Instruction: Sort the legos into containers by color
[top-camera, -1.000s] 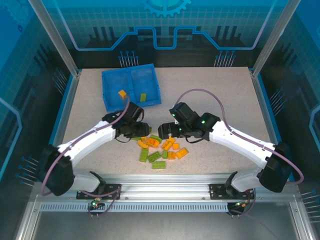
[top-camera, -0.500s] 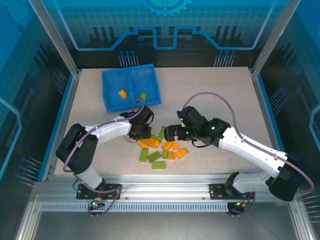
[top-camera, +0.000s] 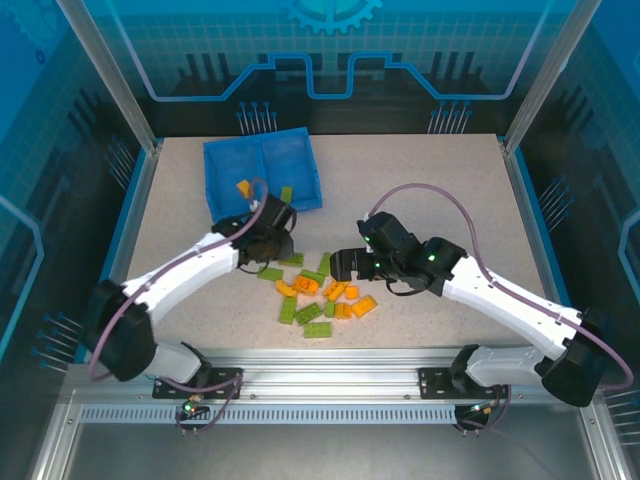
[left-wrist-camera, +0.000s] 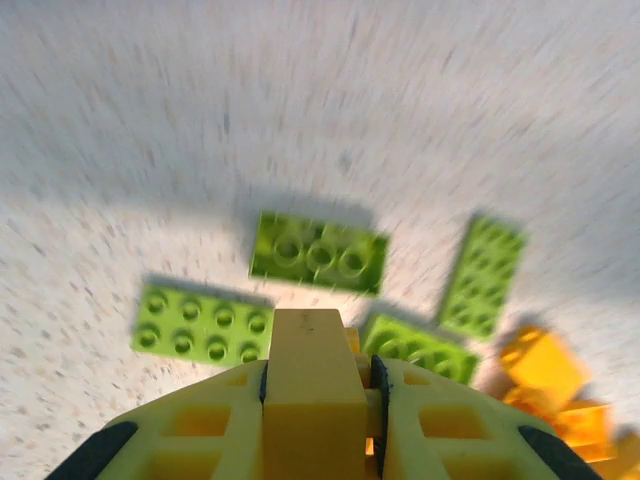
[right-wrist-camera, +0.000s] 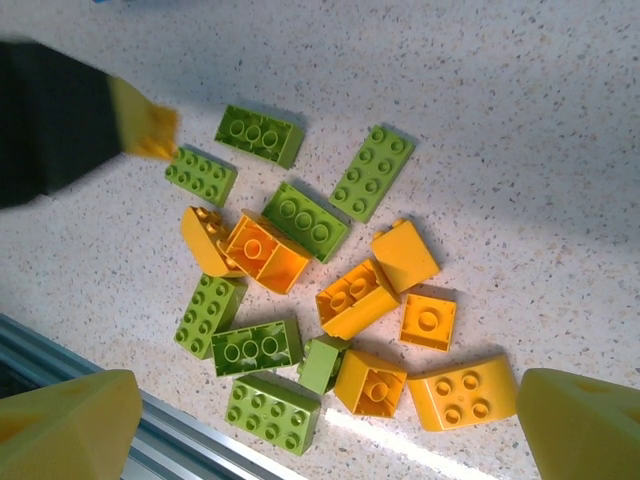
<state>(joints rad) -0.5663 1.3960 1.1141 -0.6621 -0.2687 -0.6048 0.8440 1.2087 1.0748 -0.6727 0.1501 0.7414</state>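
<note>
I will swing my left gripper outward next, over the section of the tray holding an orange brick (top-camera: 233, 173), and let go of the small orange brick there by color.
My left gripper (top-camera: 277, 243) hangs just left of the lego pile, a little below the blue tray (top-camera: 262, 150), and is shut on a small orange brick (left-wrist-camera: 310, 345). Under it lie lime green bricks (left-wrist-camera: 318, 251). The mixed pile of orange and green legos (top-camera: 322, 295) sits at the table's middle front. My right gripper (top-camera: 341, 266) hovers over the pile's right side, open (right-wrist-camera: 328, 392), with several bricks lying on the table below and nothing held. In the tray, the left compartment holds an orange brick (top-camera: 243, 187) and the right a green brick (top-camera: 287, 194).
An aluminium rail (top-camera: 330, 365) runs along the near table edge, close to the pile (right-wrist-camera: 150, 430). Blue frame posts and walls ring the table. Both arms' forearms slant inward from the bottom corners toward the pile.
My left gripper has drawn back from the pile up and left toward the tray with the orange brick in it. The right gripper has stayed over the pile's right side.
</note>
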